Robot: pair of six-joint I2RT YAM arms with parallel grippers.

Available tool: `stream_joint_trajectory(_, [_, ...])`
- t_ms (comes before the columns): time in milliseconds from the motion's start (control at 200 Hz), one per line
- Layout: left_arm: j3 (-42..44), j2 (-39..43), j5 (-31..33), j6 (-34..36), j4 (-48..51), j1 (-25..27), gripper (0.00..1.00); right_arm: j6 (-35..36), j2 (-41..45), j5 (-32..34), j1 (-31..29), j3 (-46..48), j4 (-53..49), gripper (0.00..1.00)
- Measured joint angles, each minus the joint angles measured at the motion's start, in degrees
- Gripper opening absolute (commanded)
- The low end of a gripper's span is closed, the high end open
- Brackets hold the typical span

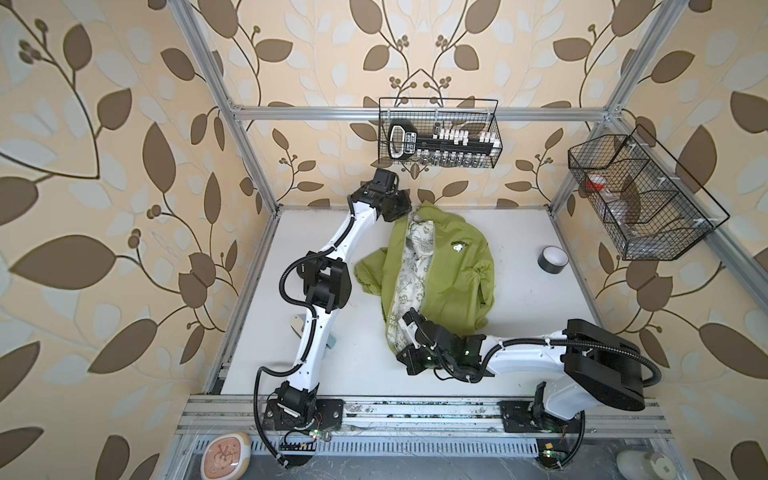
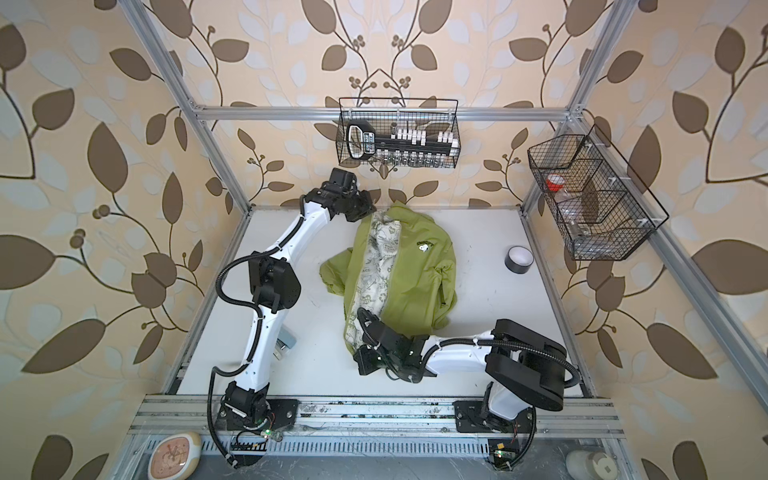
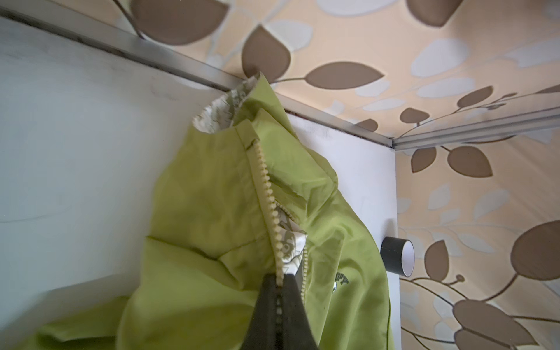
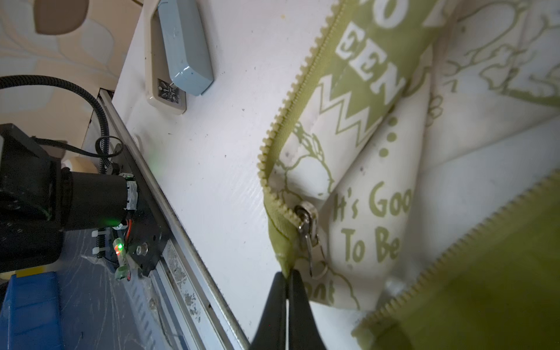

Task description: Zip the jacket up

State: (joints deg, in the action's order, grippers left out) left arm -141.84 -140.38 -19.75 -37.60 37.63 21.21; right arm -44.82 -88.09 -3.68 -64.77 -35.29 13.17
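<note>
The zipper rows lie apart, so my right gripper will next carry the corner of the jacket across the lining toward the other zipper row's hem end (image 4: 368, 324) and let go.
The lime-green jacket (image 1: 453, 282) (image 2: 415, 282) lies on the white table in both top views. Its front is open along the left and shows the pale printed lining. My left gripper (image 1: 405, 212) (image 2: 368, 212) is at the collar end, by the back wall. In the left wrist view it (image 3: 280, 277) is shut on the toothed zipper edge (image 3: 266, 181). My right gripper (image 1: 400, 352) (image 2: 358, 354) is at the hem end. In the right wrist view it (image 4: 286, 274) is shut on the jacket's bottom corner, just below the metal zipper slider (image 4: 306, 221). The other zipper row (image 4: 454, 251) lies apart.
A black tape roll (image 1: 555, 259) (image 3: 397, 256) stands right of the jacket. A grey-blue stapler (image 4: 181, 51) (image 2: 286, 345) lies by the left arm. Wire baskets hang on the back rail (image 1: 440, 133) and the right rail (image 1: 636, 195). Aluminium posts frame the table.
</note>
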Motion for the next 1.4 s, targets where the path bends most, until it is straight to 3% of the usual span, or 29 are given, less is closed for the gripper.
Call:
stream_joint_trajectory(255, [0.00, -3.08, -0.76, -6.14, -6.82, 5.97, 0.00, -3.67, 6.78, 0.15, -0.04, 7.78, 8.28, 0.00])
stream_joint_trajectory(390, [-0.02, -4.07, -0.85, -10.14, -12.46, 8.79, 0.00, -6.03, 12.13, 1.86, -0.11, 12.44, 10.69, 0.16])
stream_joint_trajectory(480, [-1.42, -5.68, -1.09, -12.96, -15.89, 10.43, 0.03, -6.95, 16.76, 3.80, -0.26, 15.28, 10.03, 0.34])
stream_joint_trajectory(540, [-2.82, -7.43, -1.46, -14.73, -18.14, 11.30, 0.14, -7.67, 20.26, 5.51, -0.46, 16.52, 8.41, 0.46])
stream_joint_trajectory(625, [-3.21, -9.49, -2.80, -16.55, -21.05, 12.35, 0.53, -9.01, 26.01, 8.13, -0.83, 17.86, 5.18, 0.57])
stream_joint_trajectory(665, [-3.23, -10.29, -3.26, -17.07, -21.75, 12.74, 0.65, -9.20, 28.92, 9.42, -0.92, 18.36, 3.23, 0.59])
stream_joint_trajectory(880, [-2.75, -10.71, -4.39, -15.67, -21.44, 14.01, 0.86, -9.60, 42.95, 15.98, -1.11, 19.12, -8.55, 0.62])
stream_joint_trajectory(915, [-1.57, -9.66, -4.33, -15.04, -21.33, 14.08, 0.97, -9.51, 44.61, 16.85, -0.98, 19.10, -10.29, 0.62])
stream_joint_trajectory(1180, [8.13, 3.13, -1.20, -8.98, -16.02, 12.81, 0.99, -7.17, 44.92, 18.84, 6.62, 15.47, -21.68, 0.52])
stream_joint_trajectory(1400, [21.00, 21.53, 7.15, -2.45, -8.61, 11.58, 0.97, -4.63, 38.16, 15.17, 15.37, 10.34, -23.98, 0.58])
